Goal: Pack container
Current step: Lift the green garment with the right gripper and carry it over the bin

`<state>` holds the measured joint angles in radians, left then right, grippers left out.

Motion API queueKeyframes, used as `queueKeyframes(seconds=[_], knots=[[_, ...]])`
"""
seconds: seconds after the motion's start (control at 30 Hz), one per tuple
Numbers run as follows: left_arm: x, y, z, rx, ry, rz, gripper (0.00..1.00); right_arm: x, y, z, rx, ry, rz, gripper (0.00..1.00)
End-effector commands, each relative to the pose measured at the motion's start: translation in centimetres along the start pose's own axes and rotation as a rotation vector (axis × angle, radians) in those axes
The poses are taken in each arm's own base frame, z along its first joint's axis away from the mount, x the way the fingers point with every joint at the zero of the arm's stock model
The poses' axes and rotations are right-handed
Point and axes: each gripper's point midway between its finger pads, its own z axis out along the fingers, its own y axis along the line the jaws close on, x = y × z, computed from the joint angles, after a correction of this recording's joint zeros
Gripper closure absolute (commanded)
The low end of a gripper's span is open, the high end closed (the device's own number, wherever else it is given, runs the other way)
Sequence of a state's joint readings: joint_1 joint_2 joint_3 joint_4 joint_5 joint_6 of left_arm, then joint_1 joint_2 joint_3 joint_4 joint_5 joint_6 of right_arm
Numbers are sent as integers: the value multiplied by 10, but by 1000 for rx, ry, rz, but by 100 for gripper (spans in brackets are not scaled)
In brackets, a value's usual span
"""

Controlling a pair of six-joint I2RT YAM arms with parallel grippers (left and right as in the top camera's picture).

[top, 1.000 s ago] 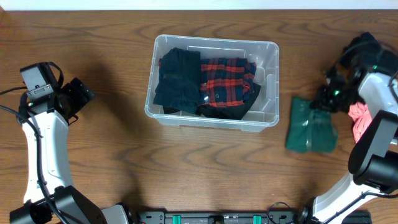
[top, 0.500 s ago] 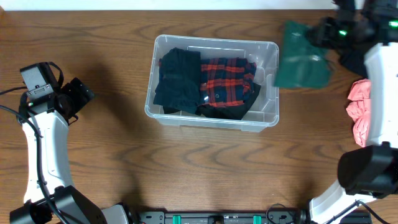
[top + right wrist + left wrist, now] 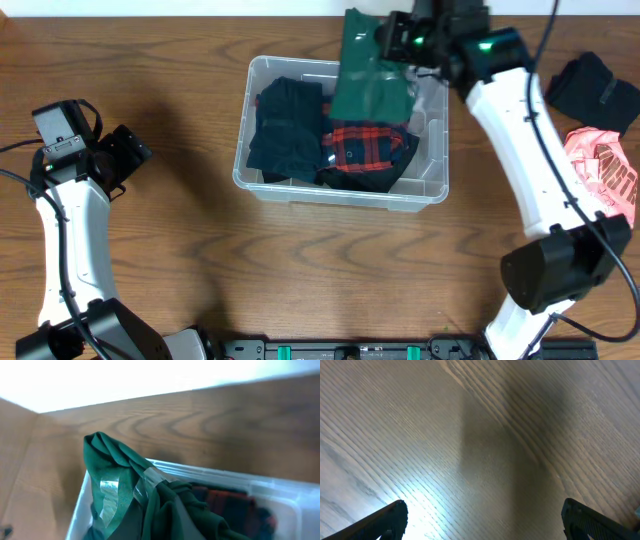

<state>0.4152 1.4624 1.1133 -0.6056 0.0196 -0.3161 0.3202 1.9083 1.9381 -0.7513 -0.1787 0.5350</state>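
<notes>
I will bring my right gripper down toward the far edge of the red plaid garment and let go of it, since the green garment is already hanging over the tub.
The container, a clear tub, stands mid-table and holds a dark navy garment and a red plaid garment. My right gripper is shut on a green garment in a clear bag, which hangs over the tub's back right part. In the right wrist view the green garment fills the foreground, pinched in my fingertips at the bottom centre, with the container rim and plaid below it. My left gripper is far left, open over bare wood.
A black garment and a pink garment lie at the table's right edge. The right arm stretches from the front right across to the tub's back. The wooden table's far edge runs just behind the tub.
The right gripper has carried the green garment from the table at the right, up and leftward, to above the tub's back. The left arm has not moved.
</notes>
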Motion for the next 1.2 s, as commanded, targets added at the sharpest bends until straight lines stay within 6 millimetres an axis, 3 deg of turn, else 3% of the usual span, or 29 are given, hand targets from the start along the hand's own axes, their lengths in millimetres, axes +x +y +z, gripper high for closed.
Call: queueKeyframes(seconds=[0.0, 0.17, 0.43, 0.53, 0.77, 1.03, 1.07, 1.1, 1.13, 1.17], knots=[[-6, 0, -4, -1, -15, 5, 2, -9, -21, -3, 186, -136, 317, 99], [-6, 0, -4, -1, -15, 5, 2, 27, -49, -16, 414, -246, 841, 99], [-6, 0, -4, -1, -15, 5, 2, 38, -38, -16, 426, -276, 886, 99], [-6, 0, -4, -1, -15, 5, 2, 41, -40, -17, 428, -289, 980, 99], [-6, 0, -4, -1, -15, 5, 2, 70, -57, -26, 532, -317, 1308, 99], [-6, 0, -4, -1, -15, 5, 2, 80, -63, -5, 560, -296, 1312, 98], [-6, 0, -4, -1, -15, 5, 2, 80, -65, 1, 563, -297, 1313, 83], [-6, 0, -4, -1, -15, 5, 2, 81, -67, 5, 567, -296, 1312, 61], [-6, 0, -4, -1, -15, 5, 2, 84, -69, 9, 580, -293, 1309, 31], [-6, 0, -4, -1, -15, 5, 2, 85, -71, 11, 586, -290, 1304, 16]])
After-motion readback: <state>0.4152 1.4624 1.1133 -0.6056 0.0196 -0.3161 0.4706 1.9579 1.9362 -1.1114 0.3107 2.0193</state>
